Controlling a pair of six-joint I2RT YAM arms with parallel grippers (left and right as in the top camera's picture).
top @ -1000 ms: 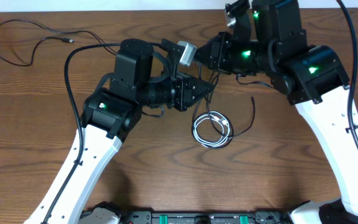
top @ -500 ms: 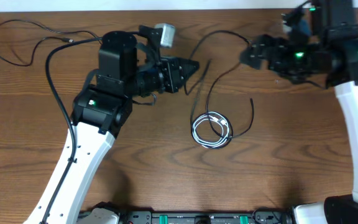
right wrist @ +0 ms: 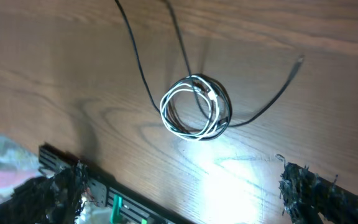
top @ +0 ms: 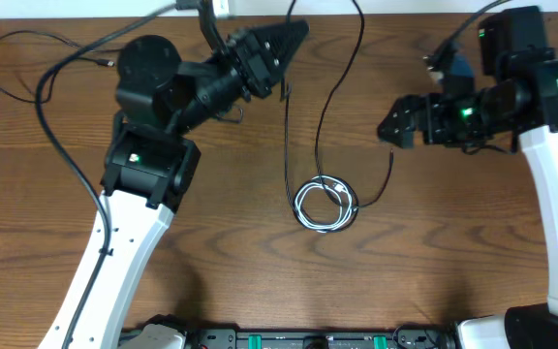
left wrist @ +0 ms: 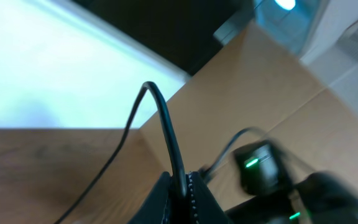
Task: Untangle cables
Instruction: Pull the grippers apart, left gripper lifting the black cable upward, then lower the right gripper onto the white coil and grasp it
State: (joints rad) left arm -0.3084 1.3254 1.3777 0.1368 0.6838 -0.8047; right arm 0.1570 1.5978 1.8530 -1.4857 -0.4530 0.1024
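The white cable (top: 325,206) is wound with black there, so I should next move my right gripper down and back toward the coil (right wrist: 194,106), onto its side by the black tail.
My left gripper (top: 298,29) is raised near the table's far edge and is shut on a thin black cable (top: 287,116). In the left wrist view that black cable (left wrist: 166,130) rises from between the closed fingertips of the left gripper (left wrist: 180,182). Its two strands hang down to a small coil of white cable (top: 325,206) wound together with black cable on the table. A black tail with a plug end (top: 392,157) curves out of the coil. My right gripper (top: 384,128) hovers to the right of the strands, open and holding nothing. The right wrist view looks down on the coil (right wrist: 194,106) past the right gripper (right wrist: 182,190).
Another thin black cable (top: 27,73) lies looped at the far left corner, its plug (top: 107,62) pointing right. The left arm's own thick cable (top: 61,68) arcs above it. A rail with green parts (top: 289,339) runs along the front edge.
The right gripper has opened, let go and drawn back to the right. The left gripper has risen toward the far edge, pulling the black cable up from the coil.
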